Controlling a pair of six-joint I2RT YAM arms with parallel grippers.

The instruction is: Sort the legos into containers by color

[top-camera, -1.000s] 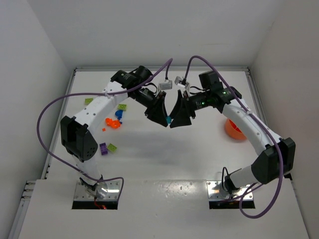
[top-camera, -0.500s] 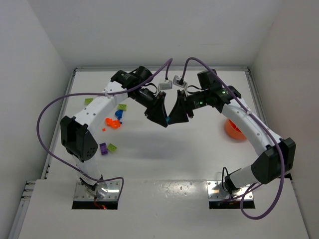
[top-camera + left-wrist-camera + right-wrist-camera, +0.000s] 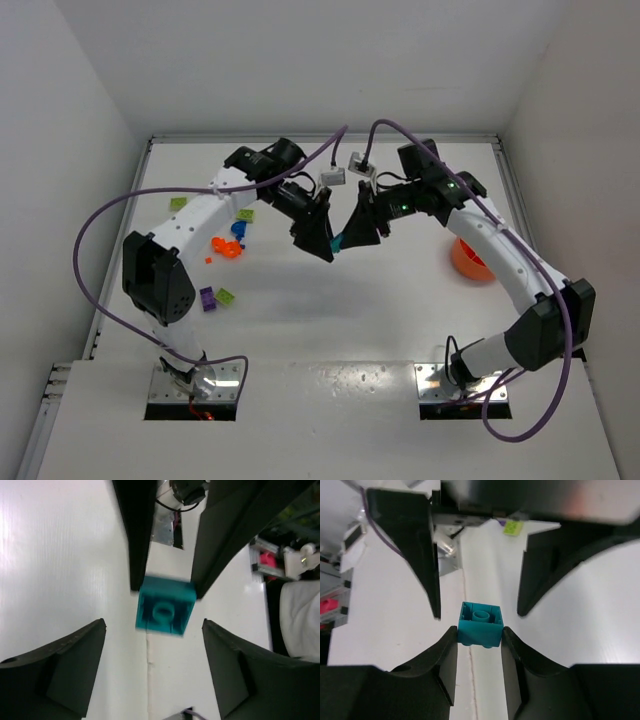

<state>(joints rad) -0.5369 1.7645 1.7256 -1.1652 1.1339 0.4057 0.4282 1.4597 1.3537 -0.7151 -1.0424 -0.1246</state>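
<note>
The orange container (image 3: 468, 260) sits to my right gripper's right in the top view, so the gripper will move over it and down to release the teal lego.
A teal lego (image 3: 480, 625) hangs above the middle of the table, pinched between the fingertips of my right gripper (image 3: 479, 632), hollow underside up. My left gripper (image 3: 154, 630) faces it tip to tip and stands open, its fingers (image 3: 420, 545) clear of the brick (image 3: 165, 611) on both sides. From above, the two grippers meet at the teal brick (image 3: 338, 242). The round orange container (image 3: 468, 260) sits to the right, behind my right forearm. Loose legos lie at the left: orange (image 3: 225, 247), blue (image 3: 239, 229), lime green (image 3: 245, 215) and purple (image 3: 207, 297).
More lime green legos lie at the far left (image 3: 178, 203) and beside the purple one (image 3: 226, 295). Purple cables arc over both arms. White walls close the table at the back and on both sides.
My right gripper has closed on the teal lego while my left gripper opened and let go of it. The left fingers have drawn slightly back and down.
</note>
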